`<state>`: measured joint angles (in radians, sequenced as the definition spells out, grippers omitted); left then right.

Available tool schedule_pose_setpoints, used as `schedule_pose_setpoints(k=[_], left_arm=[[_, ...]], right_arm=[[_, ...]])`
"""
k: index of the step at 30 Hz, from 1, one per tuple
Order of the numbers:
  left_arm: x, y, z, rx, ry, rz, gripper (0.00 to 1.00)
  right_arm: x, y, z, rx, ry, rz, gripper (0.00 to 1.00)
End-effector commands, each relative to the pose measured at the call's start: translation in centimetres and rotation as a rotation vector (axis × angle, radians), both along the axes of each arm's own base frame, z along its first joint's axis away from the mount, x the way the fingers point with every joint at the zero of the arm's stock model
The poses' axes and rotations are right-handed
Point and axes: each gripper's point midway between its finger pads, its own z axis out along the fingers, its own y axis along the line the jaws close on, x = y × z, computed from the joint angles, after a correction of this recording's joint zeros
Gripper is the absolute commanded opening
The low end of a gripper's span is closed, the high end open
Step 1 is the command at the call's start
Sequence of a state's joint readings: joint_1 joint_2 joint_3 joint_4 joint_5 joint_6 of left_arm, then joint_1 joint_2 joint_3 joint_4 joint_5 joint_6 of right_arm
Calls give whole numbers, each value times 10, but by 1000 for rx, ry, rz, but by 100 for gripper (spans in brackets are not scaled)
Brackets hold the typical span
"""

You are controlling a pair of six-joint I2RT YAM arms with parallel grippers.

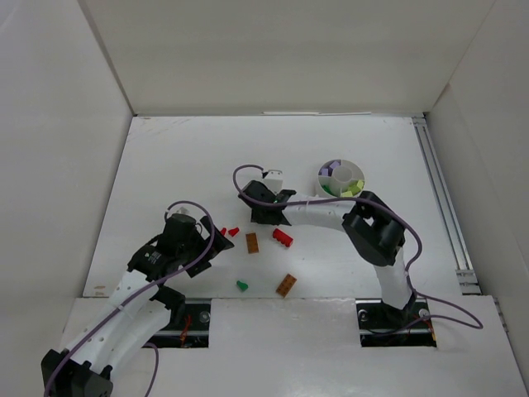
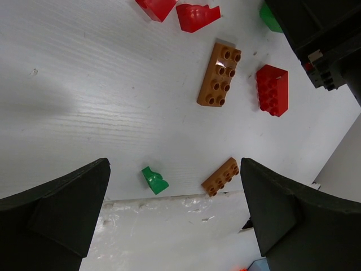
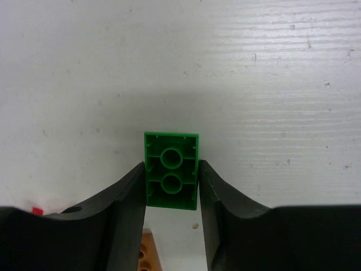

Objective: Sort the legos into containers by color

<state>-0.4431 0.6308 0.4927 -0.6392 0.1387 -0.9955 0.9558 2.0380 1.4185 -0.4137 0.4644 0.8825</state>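
Note:
My right gripper lifts and moves to the right in the top view over the dish's near section next, since a matching green piece sits there.
My right gripper is shut on a green brick, held underside up well above the table; in the top view this gripper is left of the round white dish, which holds purple and pale yellow-green pieces. My left gripper is open and empty above the table's near edge. Between its fingers lie a small green piece and a brown brick. Farther off lie another brown brick, a red brick and two small red pieces.
White walls enclose the table on three sides. A metal rail runs along the right edge. The right arm arches over the table's middle right. A taped seam marks the near edge.

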Motion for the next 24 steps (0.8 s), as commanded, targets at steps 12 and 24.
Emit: schedule_pose_setpoints(k=[12,24], left_arm=[[10,-4,21,-9,-73,-34,100],[17,-9,15,7,-49,-57,100]], right_arm=[[49,-60,127,-98,-446,115,25],[68,-180,160,-516,-497,241,25]])
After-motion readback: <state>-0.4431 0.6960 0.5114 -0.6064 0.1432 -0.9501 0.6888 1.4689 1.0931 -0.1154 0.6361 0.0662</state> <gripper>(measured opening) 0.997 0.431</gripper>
